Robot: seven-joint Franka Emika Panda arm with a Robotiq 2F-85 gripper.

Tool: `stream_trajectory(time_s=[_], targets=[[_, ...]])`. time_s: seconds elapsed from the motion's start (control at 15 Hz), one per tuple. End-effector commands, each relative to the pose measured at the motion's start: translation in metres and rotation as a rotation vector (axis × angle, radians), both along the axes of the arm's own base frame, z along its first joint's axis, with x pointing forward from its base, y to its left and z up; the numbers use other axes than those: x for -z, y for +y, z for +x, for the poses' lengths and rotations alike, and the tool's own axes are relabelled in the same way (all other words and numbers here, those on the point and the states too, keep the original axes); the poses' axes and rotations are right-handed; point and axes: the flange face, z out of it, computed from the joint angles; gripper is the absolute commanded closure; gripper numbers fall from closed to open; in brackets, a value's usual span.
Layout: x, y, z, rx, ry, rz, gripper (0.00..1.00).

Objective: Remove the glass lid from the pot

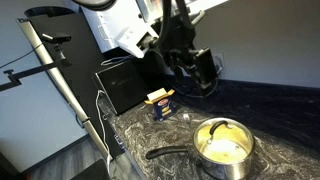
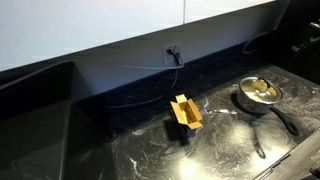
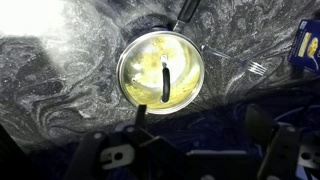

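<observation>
The robot's gripper will move down next toward the pot (image 1: 222, 160), its spread fingers on either side of the lid's dark grip (image 3: 165, 82), because the grip arches above the glass.
The steel pot (image 1: 222, 160) stands on the dark marbled counter, its long dark handle (image 1: 165, 153) pointing away from it. It also shows in an exterior view (image 2: 244, 99) and in the wrist view (image 3: 124, 80). The glass lid (image 3: 145, 62) lies on the pot, the inside looking yellowish through it. A dark grip (image 3: 165, 82) sits at the lid's centre. My gripper (image 1: 198, 70) hangs high above the counter, well clear of the pot. In the wrist view its two fingers (image 3: 200, 125) are spread apart with nothing between them, and the pot lies ahead of them.
A small blue-and-yellow box (image 1: 160, 103) stands on the counter behind the pot and shows in both exterior views (image 2: 183, 114) and at the wrist view's edge (image 3: 306, 45). A fork (image 3: 250, 68) lies beside the pot. A cable and wall socket (image 2: 173, 52) sit on the back wall.
</observation>
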Motion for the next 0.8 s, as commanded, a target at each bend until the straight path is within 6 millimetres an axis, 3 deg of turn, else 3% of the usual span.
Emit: stream_trajectory(time_s=[0.0,0.33,0.53,0.73], targets=[[0.0,0.0,0.0,0.0,0.001,0.0,0.0],[0.004,0.002,0.002,-0.004,-0.007,-0.004,0.0],[0.02,0.005,0.005,-0.014,-0.038,-0.026,0.0],[0.05,0.008,0.008,-0.022,-0.039,-0.033,0.0]])
